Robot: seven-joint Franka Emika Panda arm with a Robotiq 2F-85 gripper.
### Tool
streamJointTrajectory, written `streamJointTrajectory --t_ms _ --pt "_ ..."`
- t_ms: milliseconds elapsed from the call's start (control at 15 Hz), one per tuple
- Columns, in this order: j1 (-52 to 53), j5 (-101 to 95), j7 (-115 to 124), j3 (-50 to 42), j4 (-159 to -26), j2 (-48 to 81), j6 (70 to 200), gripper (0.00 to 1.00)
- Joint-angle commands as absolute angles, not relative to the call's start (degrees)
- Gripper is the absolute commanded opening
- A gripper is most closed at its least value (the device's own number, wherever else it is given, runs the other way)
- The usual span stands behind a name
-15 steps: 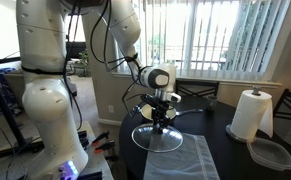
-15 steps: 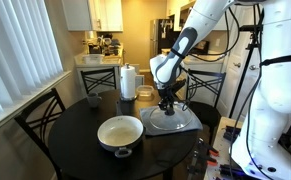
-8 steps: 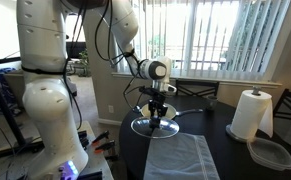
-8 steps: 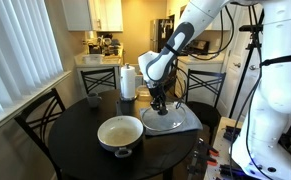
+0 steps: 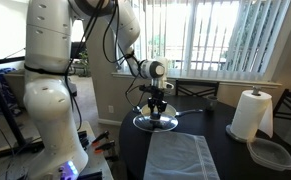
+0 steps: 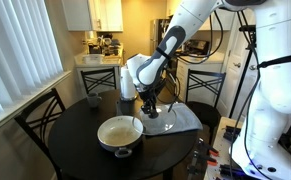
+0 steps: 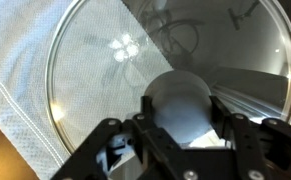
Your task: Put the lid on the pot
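Note:
The pot is uncovered, so my gripper should next carry the lid outward, away from the light blue-grey cloth, lower it onto the pot's opening (image 6: 120, 130) and release it.
The lid (image 7: 105, 60) is a clear glass disc with a metal rim. My gripper (image 7: 181, 112) is shut on its round centre knob (image 7: 180, 95) and holds the lid flat, above the table. In both exterior views the gripper (image 5: 157, 107) (image 6: 149, 106) hangs over the lid (image 5: 155, 122) (image 6: 153, 119). The pot (image 6: 104, 128), cream-white inside, stands open on the dark round table, just beside the lid's near edge. In the exterior view from the opposite side the gripper and lid hide most of the pot.
A light blue-grey towel (image 5: 182, 158) (image 6: 182, 119) lies on the table (image 6: 75, 150) where the lid was. A paper towel roll (image 5: 251, 113) (image 6: 128, 82) and a clear plastic container (image 5: 272, 152) stand at the far side. Chairs surround the table.
My gripper has carried the lid off the light blue-grey towel and sideways across the table toward the pot. The pot has not moved.

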State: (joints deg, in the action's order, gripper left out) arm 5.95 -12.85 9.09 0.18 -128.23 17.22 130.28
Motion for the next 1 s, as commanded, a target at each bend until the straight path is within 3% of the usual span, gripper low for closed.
streamJointTrajectory --t_ms 0,533,933 --pt "8.1 -15.1 9.4 1.0 -120.6 20.3 125.0 0.33" --pt "13.3 -15.3 9.4 2.5 -102.7 32.3 115.3 0.33" --pt "15.1 -14.1 9.7 2.7 -95.8 37.5 117.3 0.33"
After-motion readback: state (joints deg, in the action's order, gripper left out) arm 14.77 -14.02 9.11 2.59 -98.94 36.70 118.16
